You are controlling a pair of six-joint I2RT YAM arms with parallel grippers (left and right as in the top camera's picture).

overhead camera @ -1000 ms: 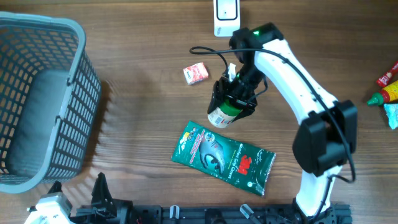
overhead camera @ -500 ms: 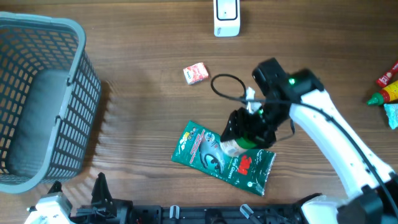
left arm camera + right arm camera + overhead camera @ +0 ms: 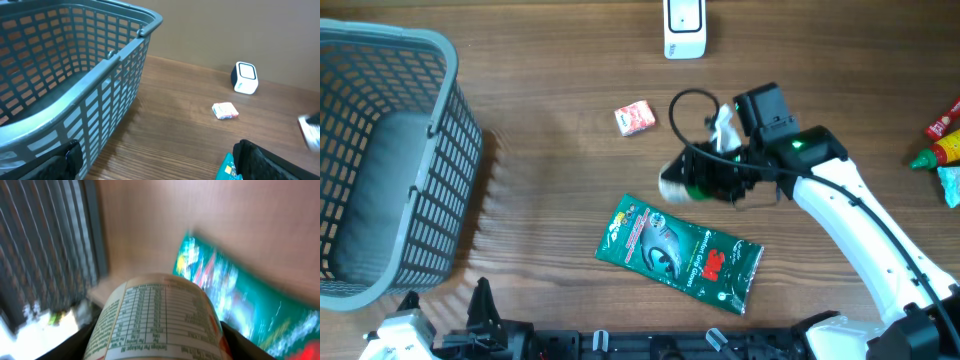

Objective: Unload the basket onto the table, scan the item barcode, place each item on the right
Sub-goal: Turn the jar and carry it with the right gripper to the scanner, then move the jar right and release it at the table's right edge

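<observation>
The container has to get across and down to the empty table beside the red and yellow bottles, so the robot's right gripper should move it outward to the scanner first.
The item is a cylindrical container (image 3: 682, 182) with a white printed label and a green part. It is held above the table, lying sideways and blurred. My right gripper (image 3: 708, 180) is shut on it. The right wrist view shows the container's nutrition table (image 3: 157, 315) filling the space between the dark fingers (image 3: 80, 341); no barcode shows there. The white scanner (image 3: 683, 28) stands at the far edge and also shows in the left wrist view (image 3: 245, 78). My left gripper (image 3: 155, 161) stands open and empty at the near left, beside the basket.
A grey mesh basket (image 3: 440, 170) fills the left side. A green 3M packet (image 3: 680, 253) lies flat below the held container. A small red and white packet (image 3: 634, 118) lies near the scanner. Red and yellow bottles (image 3: 942, 140) sit at the right edge.
The right arm carried the container from below the scanner down over the green packet, then back up a little. The container now lies sideways, its white end pointing left. The left arm stayed still.
</observation>
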